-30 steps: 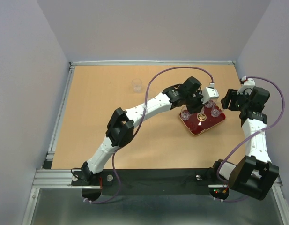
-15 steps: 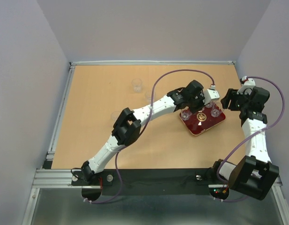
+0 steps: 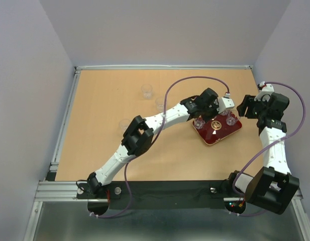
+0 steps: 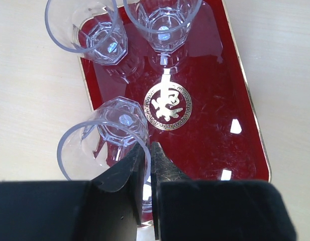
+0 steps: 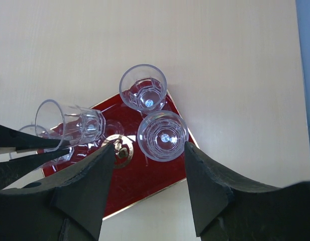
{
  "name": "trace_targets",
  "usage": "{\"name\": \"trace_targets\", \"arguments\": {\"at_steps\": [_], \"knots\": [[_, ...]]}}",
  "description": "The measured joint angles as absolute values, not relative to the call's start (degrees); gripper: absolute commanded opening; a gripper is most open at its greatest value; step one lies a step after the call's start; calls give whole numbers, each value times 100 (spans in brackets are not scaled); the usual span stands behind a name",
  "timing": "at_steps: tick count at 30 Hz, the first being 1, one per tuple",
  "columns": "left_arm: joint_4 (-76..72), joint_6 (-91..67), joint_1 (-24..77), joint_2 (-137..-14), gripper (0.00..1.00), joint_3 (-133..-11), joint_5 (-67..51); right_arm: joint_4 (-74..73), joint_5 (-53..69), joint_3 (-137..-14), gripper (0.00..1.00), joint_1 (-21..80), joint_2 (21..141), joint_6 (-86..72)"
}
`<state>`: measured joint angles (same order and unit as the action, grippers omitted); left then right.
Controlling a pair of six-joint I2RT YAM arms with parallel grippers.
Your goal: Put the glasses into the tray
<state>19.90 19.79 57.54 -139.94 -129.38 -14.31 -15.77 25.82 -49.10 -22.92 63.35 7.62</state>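
Observation:
The tilted glass comes down slightly toward the tray's adjacent long edge next, then my left gripper releases the rim of the glass.
The dark red tray (image 3: 215,137) with a gold emblem (image 4: 168,105) lies at the table's right. My left gripper (image 3: 213,115) hangs over it, shut on the rim of a clear glass (image 4: 102,143); in the left wrist view the gripper (image 4: 148,146) pinches that rim. The glass is tilted, its base low over the tray left of the emblem. Three glasses stand in the tray: one at the left corner (image 3: 198,122) and two at the right end (image 3: 223,111) (image 3: 230,120). My right gripper (image 3: 241,107) is open and empty, above the tray's right end (image 5: 148,146).
Three more clear glasses stand loose on the wooden table left of the tray: one far back (image 3: 146,90), one in the middle (image 3: 160,104), one nearer left (image 3: 123,124). The left arm's forearm stretches across the table in front of them and to their right. A metal rail borders the table.
The left arm's elbow has swung right, uncovering two loose glasses, and its gripper with the glass has shifted slightly down over the tray. The right arm has not moved.

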Motion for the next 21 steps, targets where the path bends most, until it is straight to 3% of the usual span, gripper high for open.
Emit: {"name": "trace_targets", "arguments": {"at_steps": [9, 21], "knots": [[1879, 2008, 5754, -14167, 17, -12940, -1271, -1577, 2580, -4910, 63, -2292, 6335, 744], [1833, 2005, 5754, -14256, 37, -12940, -1146, -1577, 2580, -4910, 63, -2292, 6335, 744]]}}
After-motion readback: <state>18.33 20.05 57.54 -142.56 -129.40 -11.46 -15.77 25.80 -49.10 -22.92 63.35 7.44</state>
